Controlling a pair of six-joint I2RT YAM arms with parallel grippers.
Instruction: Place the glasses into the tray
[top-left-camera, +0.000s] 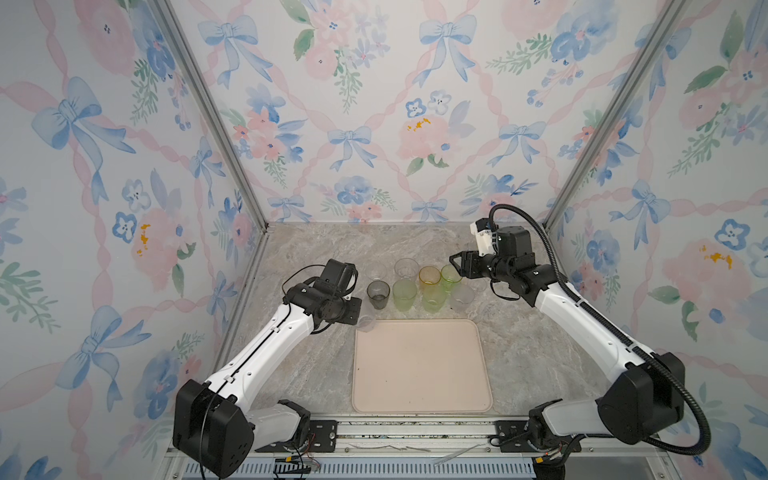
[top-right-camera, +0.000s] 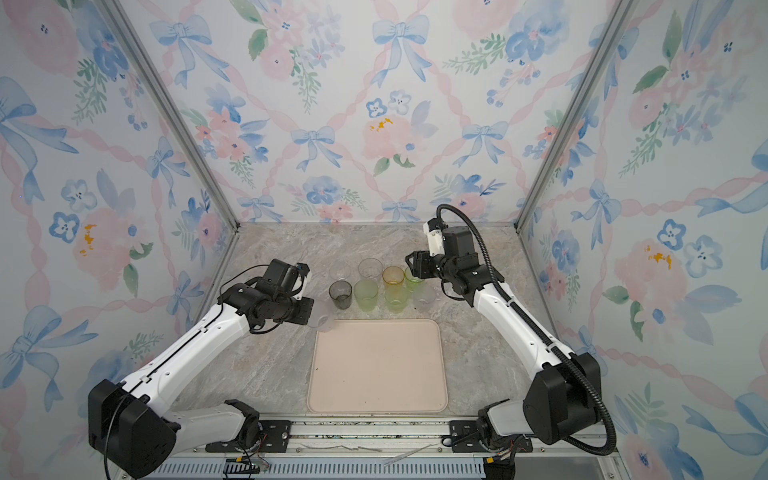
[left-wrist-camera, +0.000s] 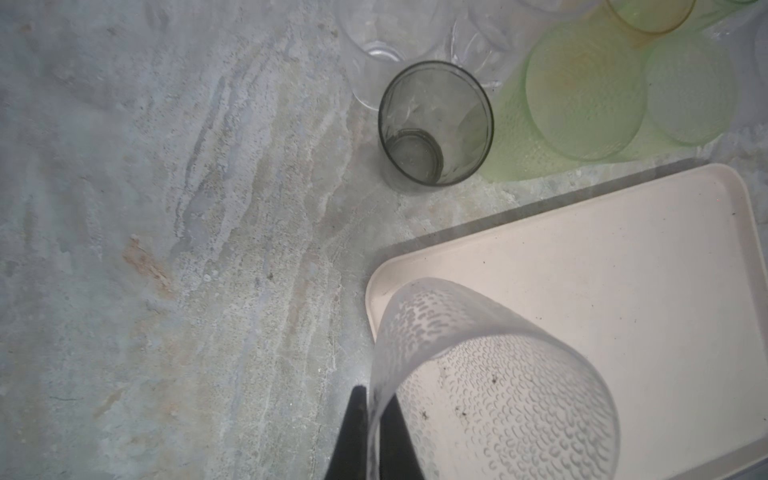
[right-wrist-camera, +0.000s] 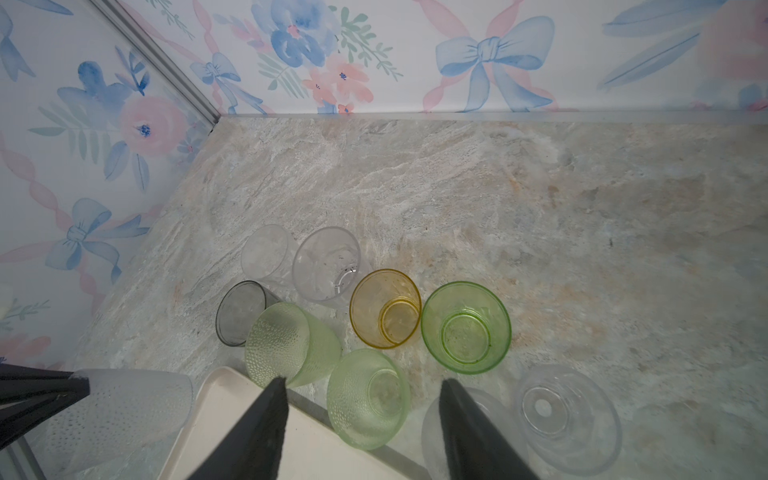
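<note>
My left gripper lowers the frosted glass into the cream tray's far corner by the smoky grey (top-left-camera: 368, 333) (left-wrist-camera: 405, 277) one next and releases, since the tray's bottom is bare.
My left gripper (left-wrist-camera: 376, 392) is shut on the wall of a frosted dimpled glass (left-wrist-camera: 498, 395). It holds that glass upright above the far left corner of the cream tray (top-left-camera: 419, 374), whose floor is bare. Behind the tray's far edge several glasses stand on the counter in two rows. Among them are a smoky grey one (top-left-camera: 378, 294), pale green ones (top-left-camera: 404, 293), an amber one (top-left-camera: 429, 276) and clear ones (top-left-camera: 406, 268). My right gripper (right-wrist-camera: 363, 379) hangs open above the right end of the rows. A dimpled green glass (right-wrist-camera: 368, 399) stands below its gap, and it holds nothing.
The marble counter (top-left-camera: 316, 257) is walled by flowered panels at the back and both sides. A frosted glass (right-wrist-camera: 432, 432) and a clear glass (right-wrist-camera: 569, 419) stand by the right finger. A metal rail (top-left-camera: 415, 436) runs along the front edge.
</note>
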